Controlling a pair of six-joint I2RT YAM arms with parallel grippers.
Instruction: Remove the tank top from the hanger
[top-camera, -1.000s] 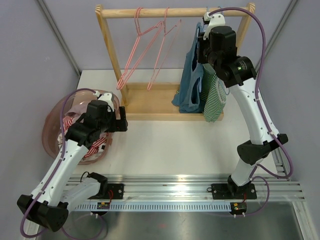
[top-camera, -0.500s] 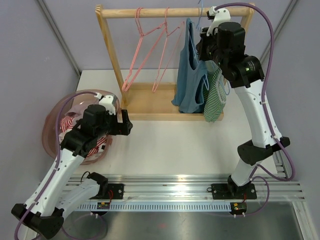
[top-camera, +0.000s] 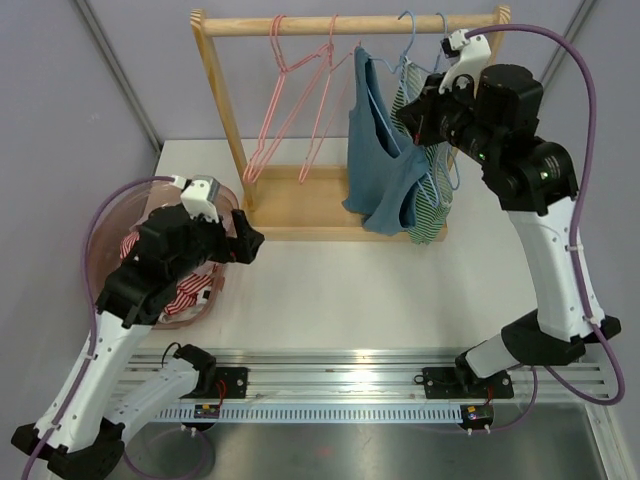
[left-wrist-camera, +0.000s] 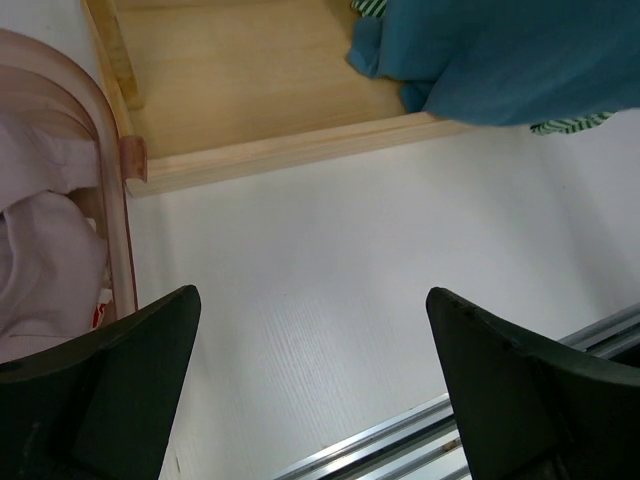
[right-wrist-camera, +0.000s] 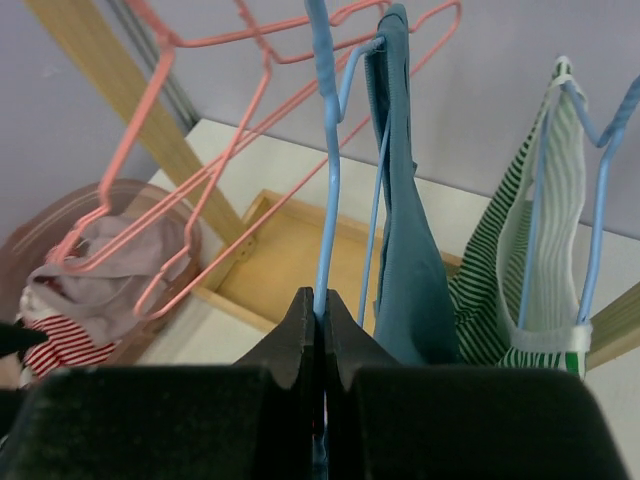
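Note:
The robot's left gripper is going to lift across to the teal tank top's far shoulder (top-camera: 361, 60), because that shoulder hangs above the gripper and to its right in the top view.
A teal tank top (top-camera: 378, 150) hangs on a blue wire hanger (top-camera: 404, 45) lifted off the wooden rack's top rail (top-camera: 300, 24). My right gripper (top-camera: 428, 105) is up by the rail, shut on the blue hanger's wire (right-wrist-camera: 325, 150); its jaws (right-wrist-camera: 321, 300) pinch the wire with the teal top (right-wrist-camera: 405, 250) just to the right. The top's hem drapes on the rack base (left-wrist-camera: 500, 50). My left gripper (top-camera: 250, 240) is open and empty (left-wrist-camera: 312, 300), well above the white table in front of the rack base.
A green-striped tank top (top-camera: 430, 200) hangs on a second blue hanger (right-wrist-camera: 590, 200) right of the teal one. Two bare pink hangers (top-camera: 290, 100) hang to the left. A pink basket (top-camera: 110, 215) with clothes sits at the table's left, beside my left gripper.
My right arm has swung right and toward the front, holding the blue hanger; the teal top has spread out and shifted left. My left gripper has edged right, away from the basket.

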